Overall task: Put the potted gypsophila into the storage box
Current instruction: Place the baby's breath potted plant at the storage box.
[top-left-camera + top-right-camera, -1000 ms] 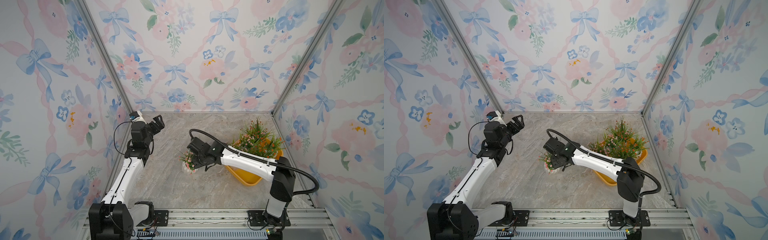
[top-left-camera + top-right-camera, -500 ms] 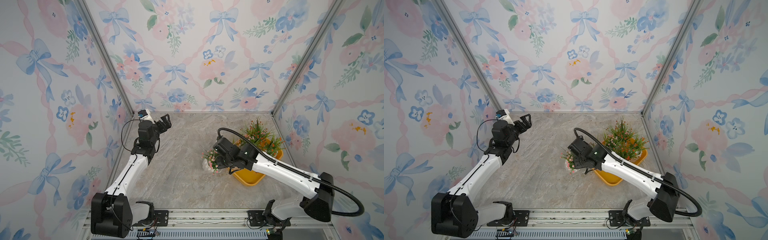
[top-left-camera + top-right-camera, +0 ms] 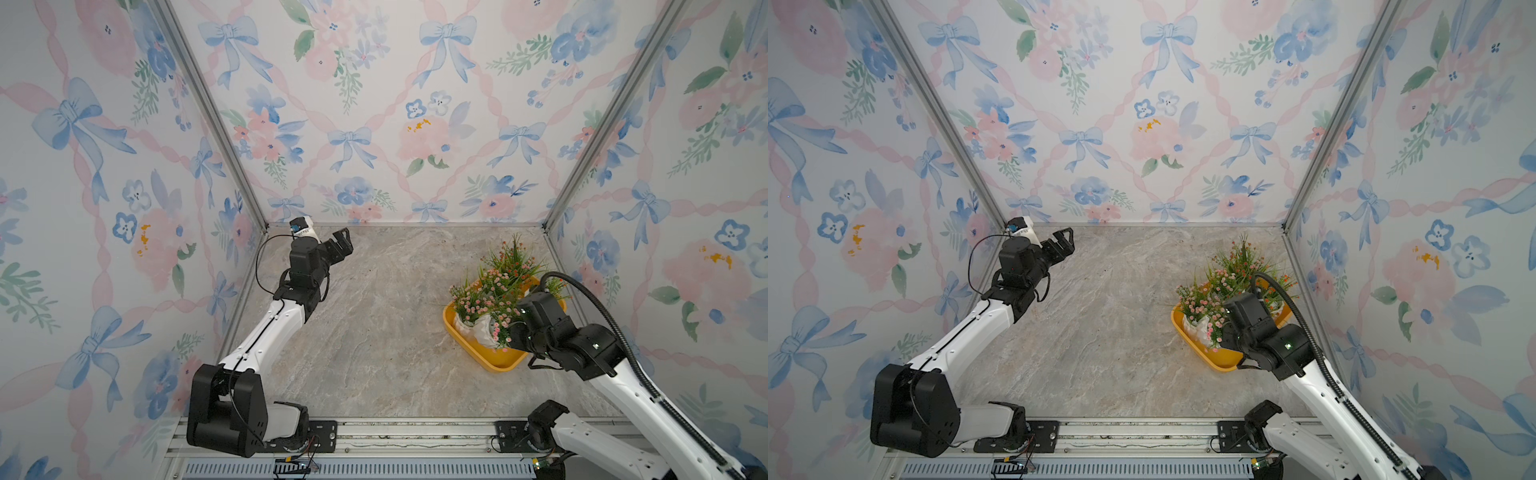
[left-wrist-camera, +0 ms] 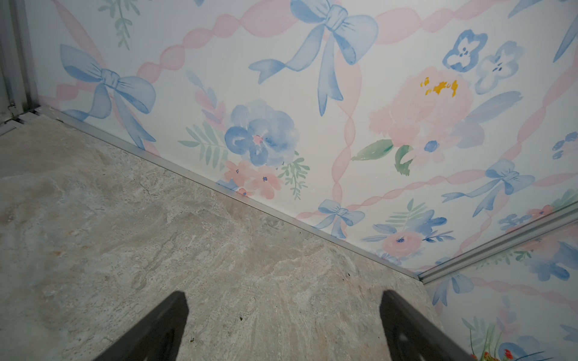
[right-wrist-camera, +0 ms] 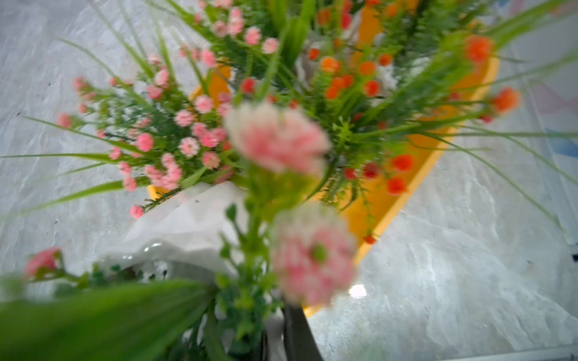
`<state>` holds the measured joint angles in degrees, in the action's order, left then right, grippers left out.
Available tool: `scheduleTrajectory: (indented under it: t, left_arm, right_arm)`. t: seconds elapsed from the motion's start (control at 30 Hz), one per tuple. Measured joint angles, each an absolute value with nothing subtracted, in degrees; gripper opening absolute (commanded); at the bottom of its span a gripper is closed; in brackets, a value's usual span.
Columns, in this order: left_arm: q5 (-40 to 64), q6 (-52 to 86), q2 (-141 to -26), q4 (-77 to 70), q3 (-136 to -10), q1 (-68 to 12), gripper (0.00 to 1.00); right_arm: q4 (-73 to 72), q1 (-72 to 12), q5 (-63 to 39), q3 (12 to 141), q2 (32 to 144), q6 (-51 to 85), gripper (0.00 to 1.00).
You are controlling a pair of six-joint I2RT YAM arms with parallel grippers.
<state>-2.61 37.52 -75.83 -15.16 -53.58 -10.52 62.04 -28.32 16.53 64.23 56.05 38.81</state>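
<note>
I will next lower the tilted white pot with my right gripper and turn it upright onto the bare bottom of the box's near end (image 3: 496,355). Then I will release it there, since pots crowd the box's far part.
The yellow-orange storage box (image 3: 494,360) (image 3: 1219,362) lies at the right wall, and several potted gypsophila (image 3: 512,261) (image 3: 1241,257) with pink and orange-red blooms stand in it. My right gripper (image 3: 509,332) (image 3: 1221,334) is shut on a pink-bloomed potted gypsophila (image 3: 485,330) (image 3: 1203,328), its white pot tilted over the box's near-left part. The right wrist view shows blurred pink blooms (image 5: 275,137), a white pot (image 5: 187,225) and the box (image 5: 391,193). My left gripper (image 3: 340,245) (image 3: 1064,243) (image 4: 281,328) hangs open and empty near the back-left corner.
Patterned walls (image 3: 374,124) close in the marble floor (image 3: 374,324) on three sides, with metal corner posts (image 3: 582,137). The box sits close to the right wall. A metal rail (image 3: 374,432) with the arm bases runs along the front edge.
My right arm has carried the pink plant from the middle of the floor rightward to the box. The left arm has swung a little to the right, still open.
</note>
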Motion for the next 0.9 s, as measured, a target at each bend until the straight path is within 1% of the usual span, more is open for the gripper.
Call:
scheduleTrajectory:
  t: [0.17,0.33,0.67,0.9]
  left_arm:
    - [-4.1,37.5,-75.2,-15.2,-53.6,-10.5,0.98]
    - [-5.2,37.5,-74.5,-15.3,-53.6,-10.5,0.98]
    - [-6.9,37.6,-72.2,-15.4,-52.5,-10.5,0.98]
    - [-8.0,37.5,-71.7,-15.4,-51.8,-10.5,0.98]
  right_arm:
    - [64.1,-19.6,14.3,62.4,55.0,34.7,0.02]
    - [63.6,-15.9,11.7,59.9,55.9,32.0,0.02]
    - [60.2,-14.0,10.2,57.8,61.3,29.3,0.02]
    - [58.8,-14.0,10.0,57.3,62.5,29.1,0.01]
